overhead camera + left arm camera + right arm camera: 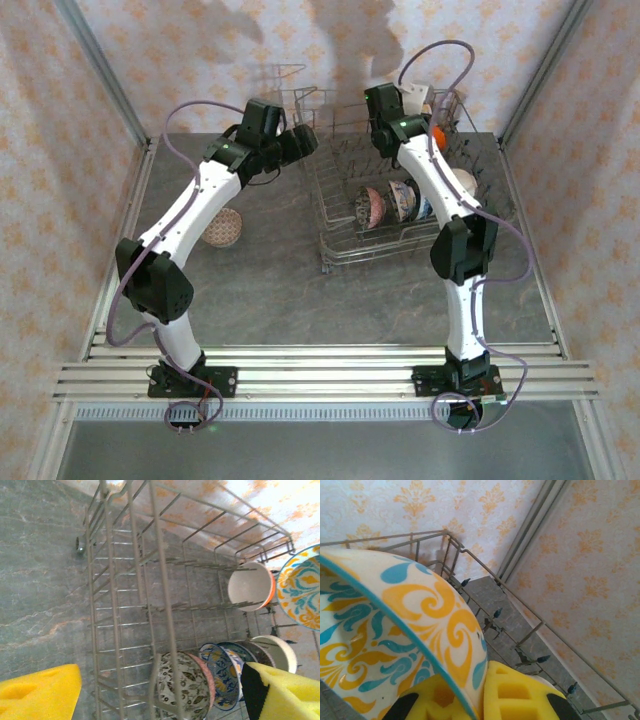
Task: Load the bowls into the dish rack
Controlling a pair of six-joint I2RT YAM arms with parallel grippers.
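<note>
The cream bowl goes down next to the free spot at the dish rack's empty wires beside the orange bowl, where my right gripper releases the bowl's rim.
The wire dish rack [340,245] stands at the back of the table. Several bowls stand on edge in it: a leaf-patterned one [186,684], a blue patterned one [223,674], a cream one [276,651] and an orange one [251,586] further back. My right gripper [480,696] is shut on the rim of a cream bowl with yellow and teal swirls [395,630], held above the rack's far right corner [418,98]. My left gripper [161,692] is open with nothing between its yellow fingers [42,695], hovering over the rack's left side [303,140]. A pinkish bowl [224,227] sits on the table left of the rack.
The grey stone tabletop [260,290] has free room in front of and left of the rack. Patterned walls and metal posts [100,70] close in the sides and back. The rack's tall rear wire wall [470,555] stands near the right corner post.
</note>
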